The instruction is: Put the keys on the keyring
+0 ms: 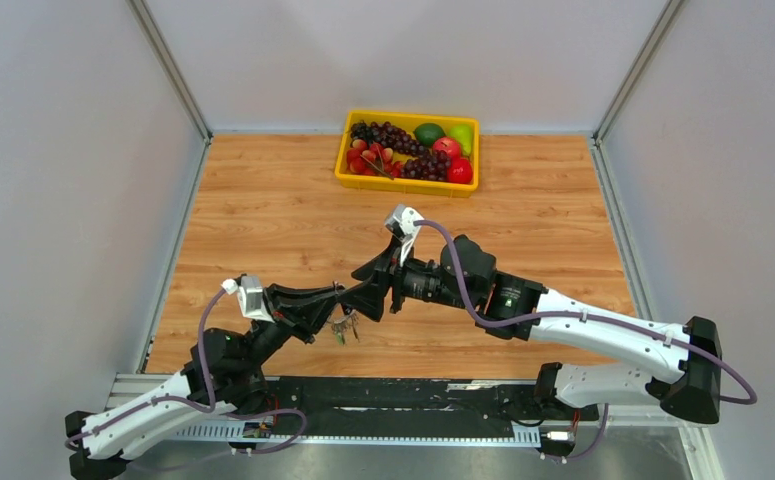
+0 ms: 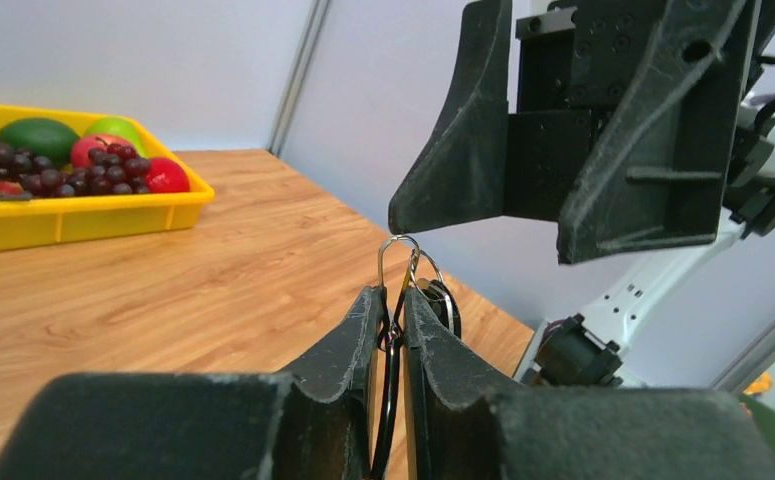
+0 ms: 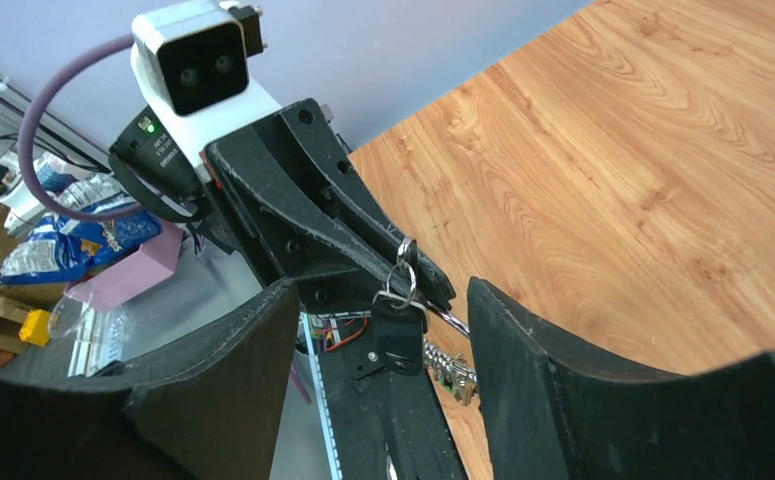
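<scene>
My right gripper will move away from my left gripper, slightly back, onto the keyring's free side, as the black key head (image 3: 398, 345) is between its fingers.
My left gripper (image 2: 391, 296) is shut on the keyring (image 2: 400, 262), a thin silver wire loop that sticks up between its fingertips. A black-headed key (image 2: 445, 300) hangs on it just behind the right finger. In the right wrist view the ring (image 3: 401, 280) carries the black key head (image 3: 398, 345), and a short chain with more keys, one showing green (image 3: 449, 385), dangles below. My right gripper (image 3: 383, 300) is open, its jaws either side of the ring and key without touching. From above, both grippers (image 1: 335, 300) (image 1: 371, 285) meet over the near table, keys (image 1: 344, 330) hanging beneath.
A yellow tray (image 1: 403, 186) of grapes, apples and other fruit stands at the back centre of the wooden table; it also shows in the left wrist view (image 2: 83, 215). Grey walls enclose both sides. The arm bases and a black rail lie along the near edge.
</scene>
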Robot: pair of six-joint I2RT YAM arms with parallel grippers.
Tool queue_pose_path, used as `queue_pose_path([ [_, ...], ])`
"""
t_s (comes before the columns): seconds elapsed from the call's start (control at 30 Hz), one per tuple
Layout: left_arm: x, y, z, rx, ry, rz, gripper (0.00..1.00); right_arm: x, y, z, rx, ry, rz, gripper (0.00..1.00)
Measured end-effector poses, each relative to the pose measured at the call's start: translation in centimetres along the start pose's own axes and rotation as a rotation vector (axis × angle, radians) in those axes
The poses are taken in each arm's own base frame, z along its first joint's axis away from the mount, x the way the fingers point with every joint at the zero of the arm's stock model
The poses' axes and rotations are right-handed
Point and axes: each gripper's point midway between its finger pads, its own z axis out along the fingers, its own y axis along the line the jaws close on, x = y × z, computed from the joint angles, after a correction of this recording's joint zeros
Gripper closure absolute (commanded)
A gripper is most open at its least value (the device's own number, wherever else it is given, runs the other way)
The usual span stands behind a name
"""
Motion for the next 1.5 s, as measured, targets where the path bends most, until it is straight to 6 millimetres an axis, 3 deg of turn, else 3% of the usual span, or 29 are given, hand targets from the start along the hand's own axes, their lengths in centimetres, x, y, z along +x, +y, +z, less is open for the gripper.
queue_pose_path([
  [0.17,-0.9,-0.2,0.1,-0.021,-0.008,-0.076,0.82,0.2,0.2,-0.4,-0.011,0.012,-0.039,0.29],
  [0.5,-3.4,-1.5,0.2,-0.014,-0.030,-0.194,0.83,-0.7,1.3,-3.5,-0.069,-0.033,-0.147,0.29],
  [1.1,-3.3,-4.7,0.5,0.100,0.030,-0.393,0.86,1.9,1.1,-3.1,-0.129,0.029,-0.240,0.38],
  [1.17,-3.3,-5.0,0.5,0.113,0.034,-0.407,0.86,2.3,1.1,-2.9,-0.137,0.039,-0.239,0.46],
  [1.33,-3.5,-5.5,0.6,0.138,0.036,-0.434,0.86,3.3,1.5,-2.6,-0.172,0.067,-0.242,0.96],
  [1.37,-3.5,-5.6,0.6,0.140,0.035,-0.438,0.86,3.5,1.6,-2.6,-0.178,0.072,-0.243,1.00],
  [1.5,-3.6,-5.8,0.7,0.149,0.033,-0.449,0.78,3.7,1.6,-2.7,-0.174,0.070,-0.237,1.00],
])
